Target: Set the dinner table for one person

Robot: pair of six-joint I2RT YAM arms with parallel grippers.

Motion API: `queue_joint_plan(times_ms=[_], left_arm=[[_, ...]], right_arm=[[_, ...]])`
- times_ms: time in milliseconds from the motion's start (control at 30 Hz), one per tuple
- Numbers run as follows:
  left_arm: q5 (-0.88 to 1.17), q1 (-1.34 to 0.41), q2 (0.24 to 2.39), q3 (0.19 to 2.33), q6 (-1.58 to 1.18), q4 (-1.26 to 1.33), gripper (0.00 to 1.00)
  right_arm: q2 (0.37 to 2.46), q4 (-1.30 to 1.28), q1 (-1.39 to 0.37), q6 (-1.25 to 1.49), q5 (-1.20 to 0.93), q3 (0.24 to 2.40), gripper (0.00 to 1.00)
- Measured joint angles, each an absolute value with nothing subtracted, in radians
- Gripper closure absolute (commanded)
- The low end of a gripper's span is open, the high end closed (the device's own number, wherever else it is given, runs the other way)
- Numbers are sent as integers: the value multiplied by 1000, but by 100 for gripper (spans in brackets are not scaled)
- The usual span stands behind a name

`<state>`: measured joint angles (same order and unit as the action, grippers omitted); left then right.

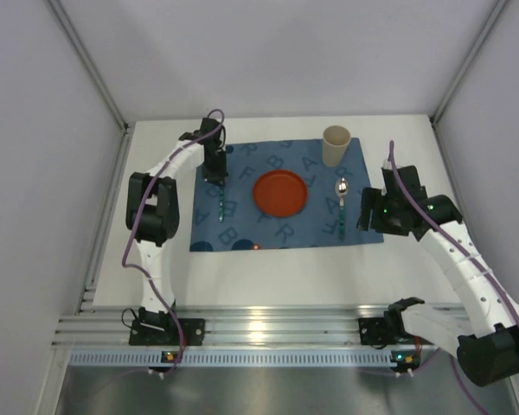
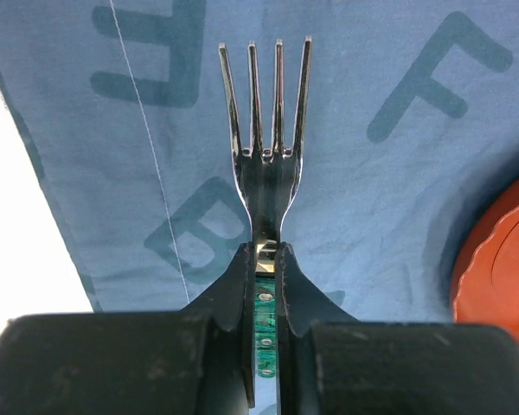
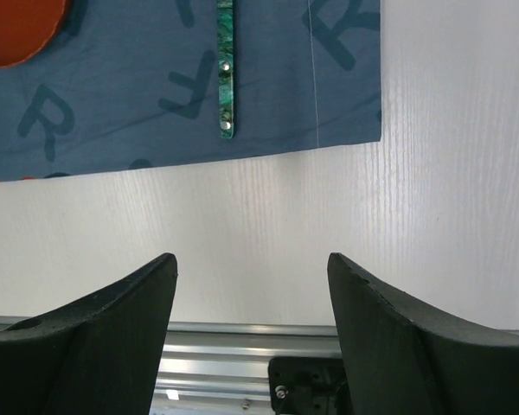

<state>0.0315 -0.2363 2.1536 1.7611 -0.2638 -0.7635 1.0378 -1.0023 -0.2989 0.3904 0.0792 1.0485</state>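
The spoon is already on the plate's other side. So my left gripper should next move back and down onto the bare mat beside the plate to let go of the fork [image 1: 221, 206].
On the white dinner table [image 1: 268, 270] lies a blue lettered placemat [image 1: 281, 226] with an orange plate [image 1: 279, 193] at its centre. My left gripper [image 1: 216, 173] is shut on a fork [image 1: 221, 206] over the mat's left side. The left wrist view shows the fork [image 2: 266, 138] with its tines pointing away and its green handle pinched between the fingers of the left gripper [image 2: 265, 252], low over the mat. A green-handled spoon [image 1: 340, 207] lies right of the plate. My right gripper [image 1: 369, 214] hangs open and empty off the mat's right edge; in its own view the right gripper [image 3: 251, 259] is over bare table.
A beige cup [image 1: 336, 145] stands at the mat's back right corner. The ribbed aluminium rail [image 1: 268, 328] runs along the near edge, by both arm bases. Grey walls close in the table on the left, right and back. The spoon's handle [image 3: 226, 69] ends near the mat's front edge.
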Motion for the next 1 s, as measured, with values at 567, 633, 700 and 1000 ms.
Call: queue_joint_plan(times_ms=[567,633,700,1000], left_arm=[[-16,-241,2098,1600,-307,-763,98],[-16,-243,2082,1577,-316,-763,89],[-17,-247,2068,1550,-321,-760,77],[-22,-262,2011,1524,-347,-765,2]], right_arm=[[1077,-1002,-299,420,93,1047,29],[1079,-1002,-299,420,93,1047,29],[1081,-1002,-299,420,93,1047,29],[1080,-1000,-299,419,93,1047,28]])
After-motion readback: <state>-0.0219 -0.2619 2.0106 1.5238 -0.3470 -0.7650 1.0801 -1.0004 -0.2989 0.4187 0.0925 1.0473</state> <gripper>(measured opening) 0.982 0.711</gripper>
